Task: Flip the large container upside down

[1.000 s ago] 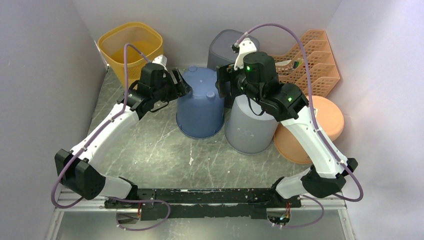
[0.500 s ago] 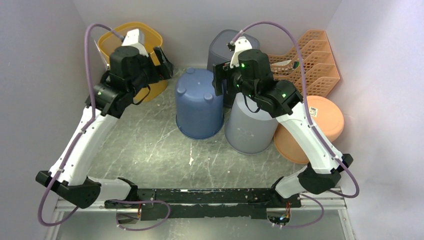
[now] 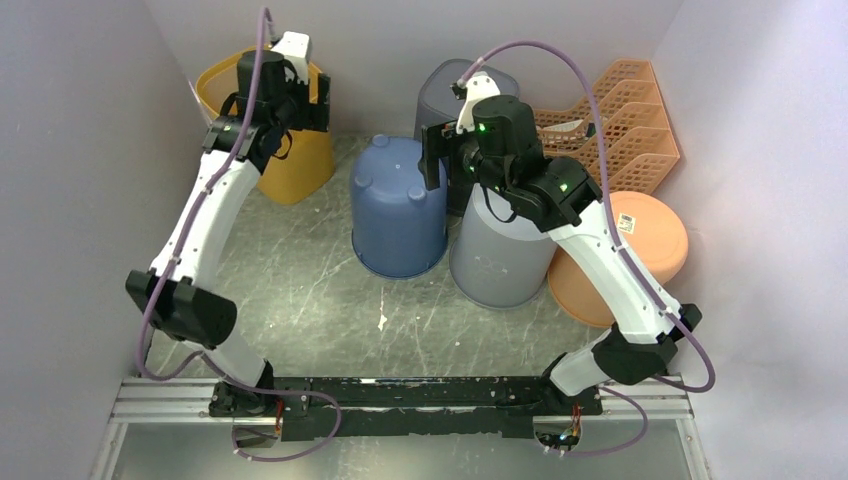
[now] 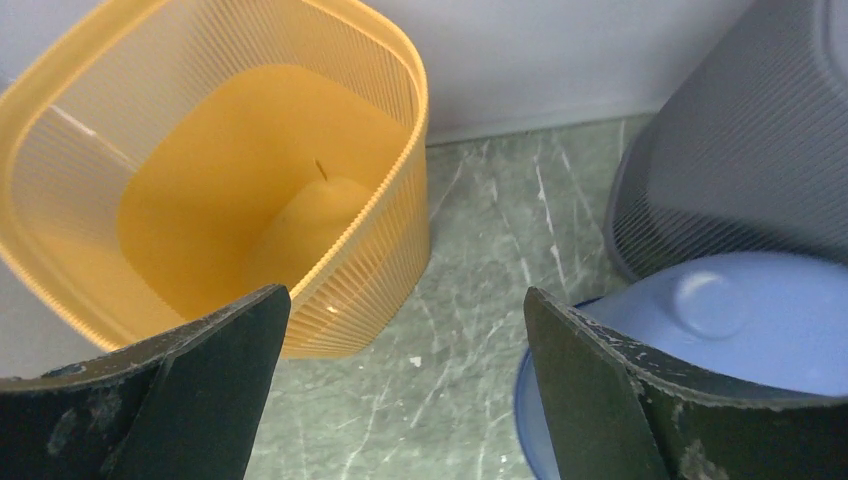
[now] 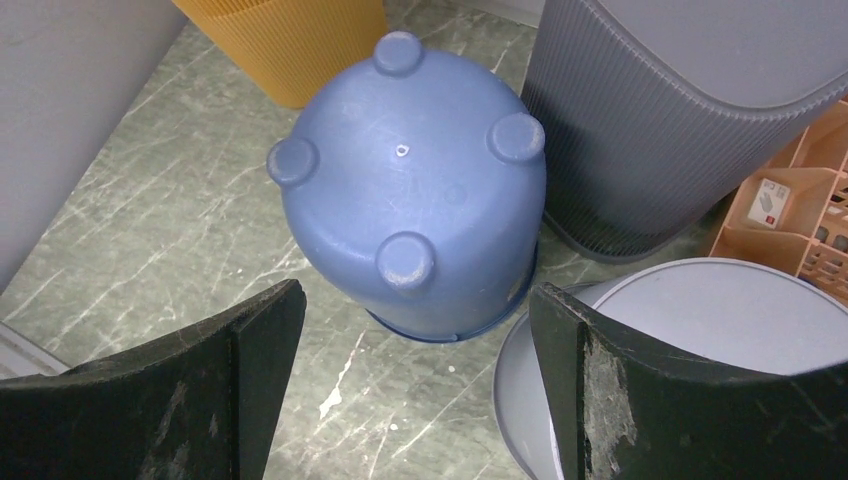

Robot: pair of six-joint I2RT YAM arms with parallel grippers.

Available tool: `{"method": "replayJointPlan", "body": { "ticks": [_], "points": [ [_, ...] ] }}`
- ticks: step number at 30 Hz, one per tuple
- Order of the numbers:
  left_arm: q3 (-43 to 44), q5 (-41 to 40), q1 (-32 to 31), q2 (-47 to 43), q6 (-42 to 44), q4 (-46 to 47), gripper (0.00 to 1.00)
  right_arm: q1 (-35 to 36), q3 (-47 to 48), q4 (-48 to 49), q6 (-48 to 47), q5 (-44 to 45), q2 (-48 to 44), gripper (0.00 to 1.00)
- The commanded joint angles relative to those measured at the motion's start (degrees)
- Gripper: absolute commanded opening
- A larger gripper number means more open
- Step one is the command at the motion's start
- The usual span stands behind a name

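The basket's rim nearest the blue bucket should come between my fingers, which have only floor and the lower part of the basket's side in view between them now, so I will lower my left gripper toward the left in its wrist view.
The large yellow ribbed basket (image 3: 300, 165) stands upright in the back left corner, its open mouth up; in the left wrist view (image 4: 230, 190) I look down into it. My left gripper (image 3: 318, 103) hangs open and empty above the basket's right rim, and in its own view (image 4: 400, 300) the jaws straddle bare floor between the basket and the blue bucket (image 4: 740, 320). My right gripper (image 3: 440, 158) is open and empty above the right side of the upside-down blue bucket (image 3: 398, 205), whose four feet show in the right wrist view (image 5: 415, 200).
A light grey bin (image 3: 500, 255) stands upside down right of the blue bucket. A dark ribbed bin (image 3: 445, 85) stands behind them. An orange bowl (image 3: 650, 230) lies upside down at the right, with an orange lattice rack (image 3: 620, 110) behind it. Walls close in on three sides.
My left arm has swung up and left, from beside the blue bucket to above the yellow basket's right rim. My right gripper has shifted only slightly left.
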Motion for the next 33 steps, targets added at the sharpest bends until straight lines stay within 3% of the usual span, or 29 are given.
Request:
{"method": "replayJointPlan", "body": {
  "ticks": [1,8,18,33],
  "points": [
    [-0.8,8.1,2.3,0.3,8.5,5.7,1.00,-0.1,0.1,0.7,1.2,0.9,-2.3,0.84],
    [7.4,17.7,6.3,7.9,11.5,1.2,1.00,-0.2,0.1,-0.6,0.6,3.2,-2.2,0.84],
    [10.2,18.6,7.2,13.0,15.7,-4.1,0.99,-1.1,0.0,-0.4,-0.9,3.9,-1.7,0.85],
    [4.0,13.5,8.5,13.7,14.1,-1.8,0.95,-3.9,-1.1,-0.7,-2.3,2.3,-1.9,0.85]
  ]
}}
